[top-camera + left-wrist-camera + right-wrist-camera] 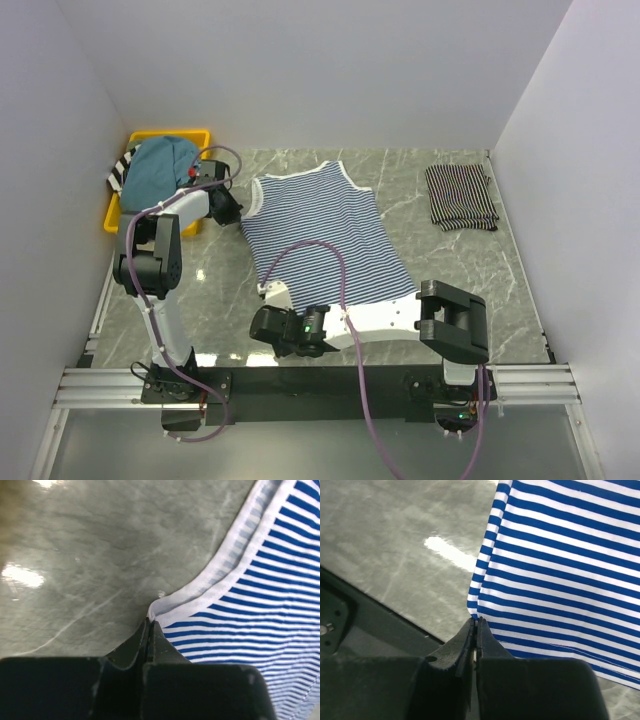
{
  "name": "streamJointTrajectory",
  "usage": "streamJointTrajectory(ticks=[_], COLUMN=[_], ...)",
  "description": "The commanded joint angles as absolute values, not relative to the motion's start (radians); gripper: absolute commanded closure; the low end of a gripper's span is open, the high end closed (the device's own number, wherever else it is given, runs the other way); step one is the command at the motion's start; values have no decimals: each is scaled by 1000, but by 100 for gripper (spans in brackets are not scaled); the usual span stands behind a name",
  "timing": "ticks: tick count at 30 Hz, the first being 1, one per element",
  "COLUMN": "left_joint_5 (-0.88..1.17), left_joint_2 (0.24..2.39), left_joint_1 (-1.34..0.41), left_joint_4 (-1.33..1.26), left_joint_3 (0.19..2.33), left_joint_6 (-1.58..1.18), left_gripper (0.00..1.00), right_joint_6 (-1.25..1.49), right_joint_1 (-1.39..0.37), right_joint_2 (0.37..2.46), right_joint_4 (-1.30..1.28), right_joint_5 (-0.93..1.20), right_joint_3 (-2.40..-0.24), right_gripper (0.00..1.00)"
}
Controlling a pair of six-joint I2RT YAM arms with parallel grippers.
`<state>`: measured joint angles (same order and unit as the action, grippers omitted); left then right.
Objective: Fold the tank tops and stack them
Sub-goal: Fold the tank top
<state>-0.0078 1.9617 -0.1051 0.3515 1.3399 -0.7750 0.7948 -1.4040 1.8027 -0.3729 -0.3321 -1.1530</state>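
Observation:
My right gripper next lifts the hem corner over the cloth, down onto the near hem's middle.
A blue-and-white striped tank top lies spread flat on the marble table, neck toward the far side. My left gripper is shut on its white-trimmed far-left shoulder edge; the jaws are pressed together on the trim. My right gripper is shut on the near-left hem corner, with the tips closed on the cloth. A folded black tank top with thin white stripes lies at the far right. A teal top lies in the bin over another striped piece.
The yellow plastic bin stands at the far left by the wall. White walls close in the left, back and right. The dark rail of the table's near edge runs just beside my right gripper. Purple cables loop over both arms.

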Motion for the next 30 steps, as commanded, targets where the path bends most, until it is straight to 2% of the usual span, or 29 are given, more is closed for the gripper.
streamJointTrajectory(ticks=[1, 9, 13, 30], left_joint_5=[-112, -187, -196, -218], left_joint_2=[1927, 1919, 1910, 2135], left_joint_1=[-98, -94, -121, -345], left_joint_4=[367, 420, 425, 506], left_joint_3=[1399, 1463, 1499, 1853], left_joint_6=[-796, -824, -825, -885], left_gripper=[100, 99, 99, 99], right_joint_6=[796, 772, 785, 945], right_joint_1=[-1424, -1430, -1410, -1246], right_joint_2=[1789, 1822, 1781, 1391], right_joint_4=[-325, -287, -276, -61], right_joint_5=[-281, -209, -227, -199], right_joint_3=[-1215, -1288, -1256, -763], right_gripper=[100, 100, 100, 100])
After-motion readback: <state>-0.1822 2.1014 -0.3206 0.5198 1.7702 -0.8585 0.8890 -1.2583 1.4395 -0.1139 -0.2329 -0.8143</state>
